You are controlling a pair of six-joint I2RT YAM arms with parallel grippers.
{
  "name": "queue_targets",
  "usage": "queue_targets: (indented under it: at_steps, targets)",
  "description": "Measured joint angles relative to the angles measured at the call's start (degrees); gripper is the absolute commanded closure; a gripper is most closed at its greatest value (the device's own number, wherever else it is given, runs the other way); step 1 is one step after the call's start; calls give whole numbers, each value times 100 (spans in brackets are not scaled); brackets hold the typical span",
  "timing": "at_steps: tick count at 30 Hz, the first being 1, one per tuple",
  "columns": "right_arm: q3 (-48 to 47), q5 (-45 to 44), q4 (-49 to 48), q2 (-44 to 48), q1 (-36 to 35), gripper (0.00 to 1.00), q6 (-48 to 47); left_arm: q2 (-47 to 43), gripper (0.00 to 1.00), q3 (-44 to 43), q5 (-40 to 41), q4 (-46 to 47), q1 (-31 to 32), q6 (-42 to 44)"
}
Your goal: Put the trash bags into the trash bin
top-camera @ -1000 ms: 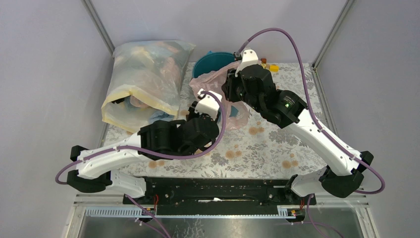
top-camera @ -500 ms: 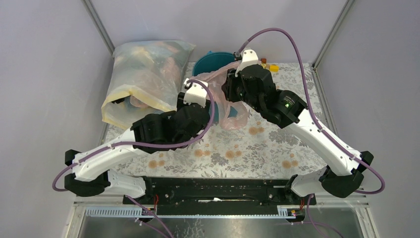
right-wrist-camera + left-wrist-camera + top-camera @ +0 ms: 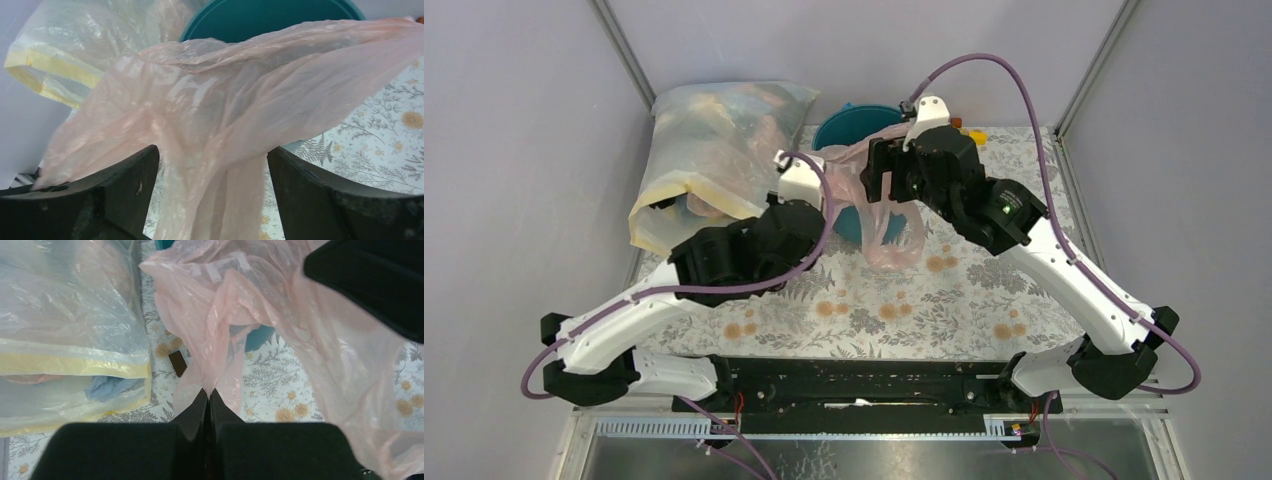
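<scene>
My right gripper moves outward and to the right in the top view next and closes on the trash bag's loose edge [image 3: 904, 130] [image 3: 402, 31], since that edge reaches beyond my open fingers.
A thin pale-pink trash bag [image 3: 881, 215] hangs over the near rim of the teal trash bin [image 3: 849, 124] and down its front to the table. My left gripper [image 3: 208, 390] is shut on a gathered fold of that trash bag [image 3: 235, 305], just left of the bin. In the right wrist view my right gripper [image 3: 212, 160] stands wide open. The trash bag [image 3: 215, 115] drapes loose between its dark fingers [image 3: 125, 185] without being pinched. The bin's rim [image 3: 270, 15] shows behind the film.
A large cloudy yellowish-white sack [image 3: 714, 160] stuffed with bags lies left of the bin, close to my left arm. A small dark piece [image 3: 177, 363] lies on the flowered tablecloth [image 3: 944, 300] by the sack. Small yellow items [image 3: 974, 136] sit at the back right.
My left arm moved away from me toward the bin's left side and its jaws closed on the pink bag. My right gripper opened and let the bag go.
</scene>
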State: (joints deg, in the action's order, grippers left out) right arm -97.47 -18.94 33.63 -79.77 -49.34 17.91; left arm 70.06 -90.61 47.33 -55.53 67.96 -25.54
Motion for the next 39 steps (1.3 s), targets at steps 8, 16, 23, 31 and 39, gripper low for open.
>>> queue_targets:
  at_steps: [8, 16, 23, 31, 39]
  targets:
    - [-820, 411, 284, -155, 1300, 12, -7, -133, 100, -319, -656, 26, -776, 28]
    - [-1766, 745, 496, -918, 2450, 83, 210, -177, 100, -354, -1213, 31, -931, -96]
    - [-1867, 1362, 815, -1834, 2656, 100, 442, -313, 100, -363, -1349, -46, -957, -175]
    - [-1840, 2238, 922, -2529, 2621, 100, 616, -299, 100, -501, -1386, -70, -1067, -138]
    - [-3460, 2264, 1329, -4271, 2026, 100, 295, 144, 100, -1220, -1810, -9, -1665, 179]
